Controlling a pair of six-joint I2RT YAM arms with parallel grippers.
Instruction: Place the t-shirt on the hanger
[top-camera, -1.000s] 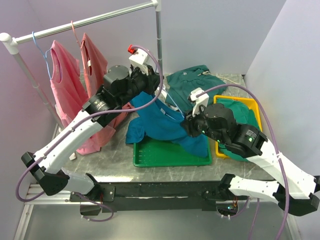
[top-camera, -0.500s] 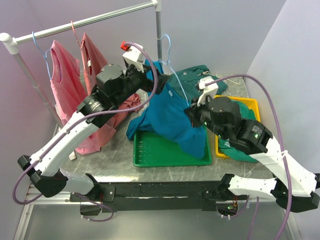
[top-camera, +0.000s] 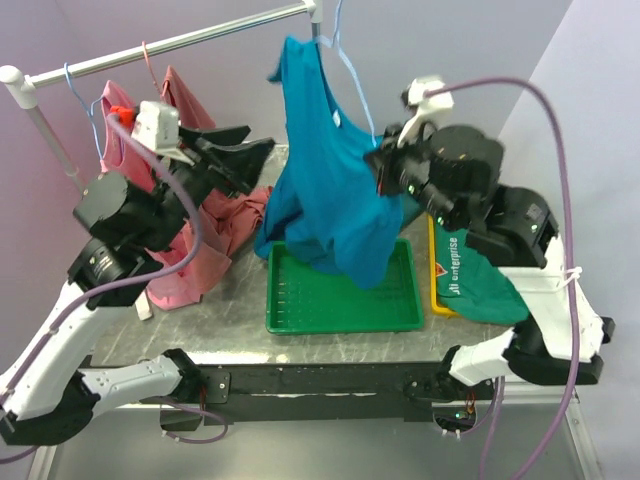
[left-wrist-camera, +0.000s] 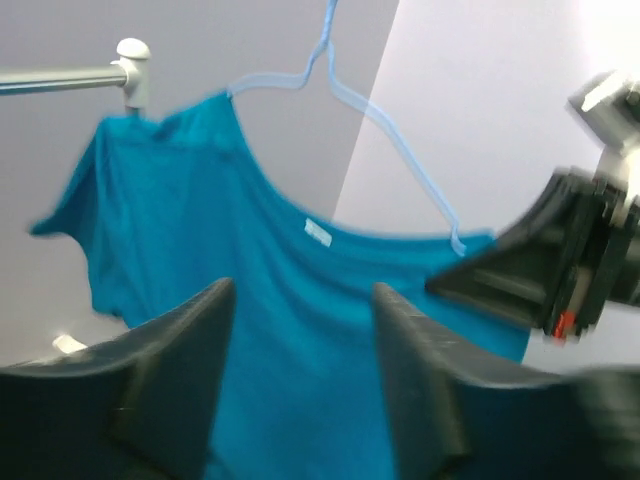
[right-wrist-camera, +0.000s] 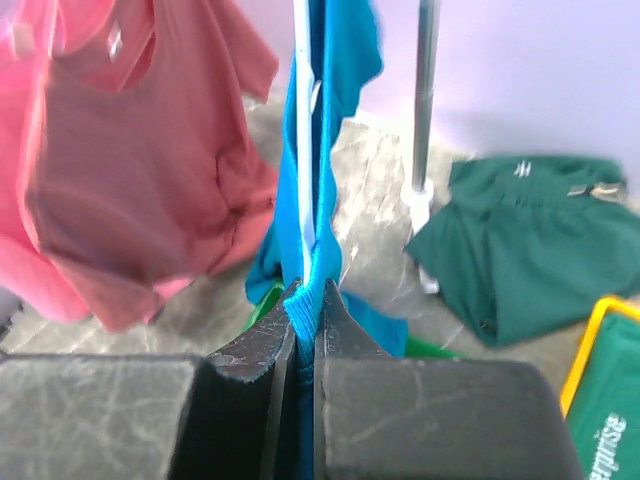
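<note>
My right gripper will next take the draped hanger to the bar's bare end (top-camera: 282, 15), outward and to the gripper's left in the top view, and let go.
The teal-blue t-shirt (top-camera: 325, 190) hangs high above the table, draped on the light-blue wire hanger (top-camera: 348, 70). The hanger's hook rises past the rail end and out of view. My right gripper (top-camera: 382, 170) is shut on the shirt's right edge; in the right wrist view the jaws (right-wrist-camera: 310, 295) pinch a ribbed fold of the shirt (right-wrist-camera: 340, 60), with the hanger wire (right-wrist-camera: 303, 150) above. My left gripper (top-camera: 258, 140) is open and empty, left of the shirt. In the left wrist view its fingers (left-wrist-camera: 302, 290) frame the shirt (left-wrist-camera: 250, 310) and hanger (left-wrist-camera: 395, 135) from a distance.
The clothes rail (top-camera: 170, 45) bears pink tops (top-camera: 125, 150) on a blue wire hanger and a red-orange hanger (top-camera: 147, 55). A green tray (top-camera: 340, 295) lies under the shirt. A yellow tray (top-camera: 436, 295) holds a printed dark green shirt (top-camera: 475, 285). Another green shirt (right-wrist-camera: 530, 240) lies behind.
Both arms rose. The shirt and hanger went from the tray up to rail height. My left gripper let go and drew back to the left; the right stayed shut on the shirt.
</note>
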